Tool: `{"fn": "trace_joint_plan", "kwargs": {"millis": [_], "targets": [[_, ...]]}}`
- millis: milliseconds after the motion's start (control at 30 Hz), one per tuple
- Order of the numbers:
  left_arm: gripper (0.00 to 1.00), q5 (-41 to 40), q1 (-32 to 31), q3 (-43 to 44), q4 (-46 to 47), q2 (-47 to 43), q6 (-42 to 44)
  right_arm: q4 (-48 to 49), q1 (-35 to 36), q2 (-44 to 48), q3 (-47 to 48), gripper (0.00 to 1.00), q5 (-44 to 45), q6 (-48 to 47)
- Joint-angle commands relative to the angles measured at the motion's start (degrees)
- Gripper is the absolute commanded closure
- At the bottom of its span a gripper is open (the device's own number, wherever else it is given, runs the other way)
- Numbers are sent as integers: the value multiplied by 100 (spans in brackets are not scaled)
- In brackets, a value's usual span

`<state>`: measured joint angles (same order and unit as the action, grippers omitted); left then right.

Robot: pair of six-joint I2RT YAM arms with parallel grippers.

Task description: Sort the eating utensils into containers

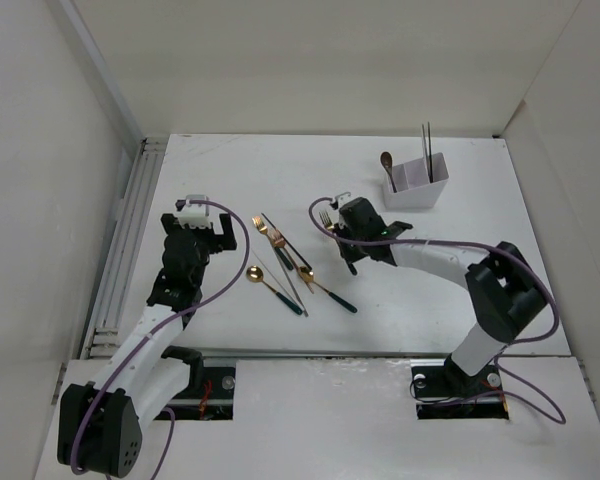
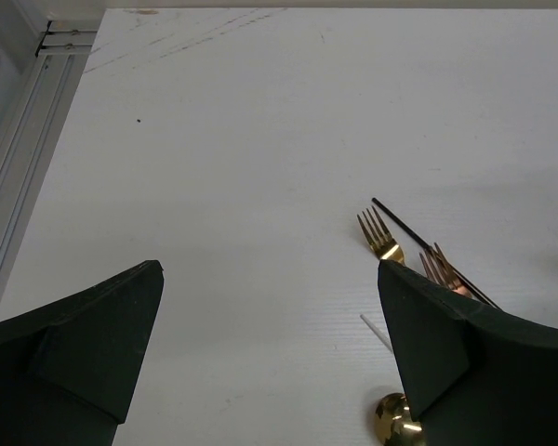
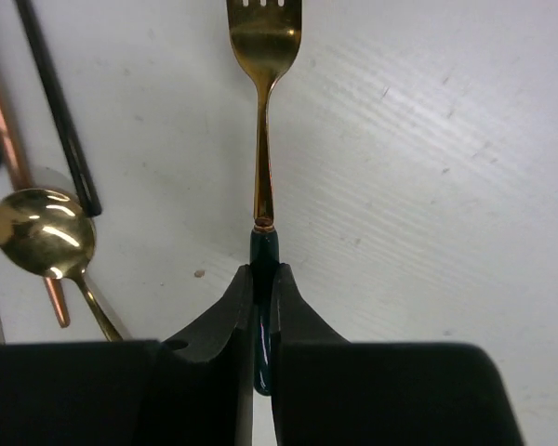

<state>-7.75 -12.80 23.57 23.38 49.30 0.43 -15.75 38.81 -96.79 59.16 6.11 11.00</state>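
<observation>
The right gripper lifts the gold fork outward over the middle part of the white bin, between the brown spoon and chopsticks (image 1: 412, 177), next, since that part stands empty.
My right gripper (image 3: 264, 279) is shut on the dark green handle of a gold fork (image 3: 262, 102), whose head points away; in the top view the gripper (image 1: 342, 232) holds the fork (image 1: 326, 217) near the table's middle. Several utensils (image 1: 285, 265) lie in a loose pile left of it: gold spoons, a copper fork, dark chopsticks. My left gripper (image 1: 188, 240) is open and empty, left of the pile; its wrist view shows a gold fork head (image 2: 381, 236), a pale stick (image 2: 376, 331) and a spoon bowl (image 2: 395, 420). The white bin (image 1: 416, 184) stands at the back right.
The bin holds a brown spoon (image 1: 388, 163) and two upright chopsticks (image 1: 428, 150). White walls enclose the table on three sides. A metal rail (image 1: 130, 235) runs along the left edge. Purple cables loop over both arms.
</observation>
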Motion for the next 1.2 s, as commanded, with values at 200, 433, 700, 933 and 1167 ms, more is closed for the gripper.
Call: {"fn": "trace_joint_plan", "kwargs": {"millis": [200, 433, 700, 933, 1167], "targets": [[0, -7, -39, 24, 185, -122, 142, 1362, -865, 1232, 236, 100, -540, -1775], [0, 45, 128, 270, -140, 80, 194, 2258, -2541, 1103, 666, 100, -2075, -3066], [0, 45, 295, 762, -509, 475, 309, 2506, -3520, 100, 1484, 100, -3230, -3490], [0, -16, 295, 1087, -633, 870, 502, 2972, -3897, -569, 1748, 100, -3388, -3377], [0, -16, 295, 1194, -580, 1126, 555, 3183, -4135, -744, 1608, 100, -3388, -3430]]}}
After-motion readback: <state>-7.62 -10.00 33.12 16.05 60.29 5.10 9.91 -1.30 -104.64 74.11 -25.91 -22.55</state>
